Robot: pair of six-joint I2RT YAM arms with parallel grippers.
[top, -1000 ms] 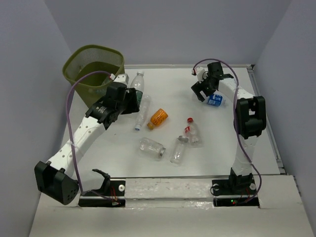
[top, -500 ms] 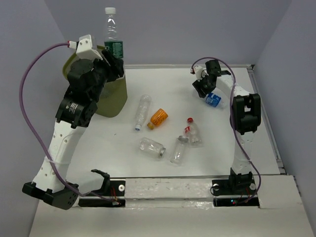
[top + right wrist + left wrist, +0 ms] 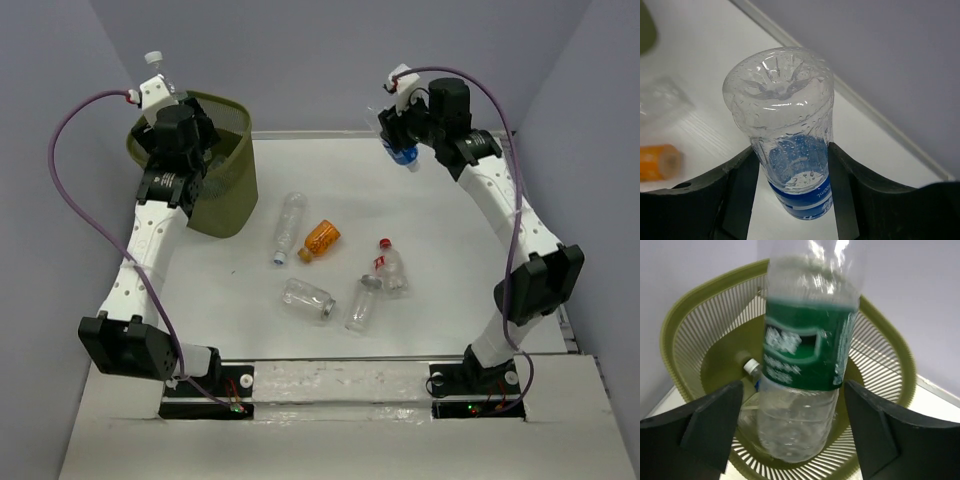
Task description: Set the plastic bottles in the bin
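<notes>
Next, my right gripper turns and swings to the bin's opening (image 3: 230, 122) to release the bottle, as the bin stands to its left in the top view.
Over the olive-green bin (image 3: 228, 190) my left gripper (image 3: 182, 148) stands open. A clear bottle with a green label (image 3: 805, 355) hangs blurred between its fingers, with a gap on each side. That bottle's white cap (image 3: 153, 58) sticks up behind the wrist. Another white-capped bottle (image 3: 751, 367) lies inside the bin (image 3: 685, 325). My right gripper (image 3: 400, 138) is raised above the table's far edge, shut on a blue-labelled bottle (image 3: 795, 150) whose base points at the camera. Both black pads (image 3: 746, 175) press its sides.
On the white table lie a clear bottle (image 3: 288, 225), an orange bottle (image 3: 322, 238), a red-capped bottle (image 3: 388, 268) and two more clear ones (image 3: 308, 298) (image 3: 363, 303). Grey walls close in the back and sides.
My left gripper lifted the green-labelled bottle from the table to over the bin and opened. My right gripper shut on the blue-labelled bottle and raised it off the table.
</notes>
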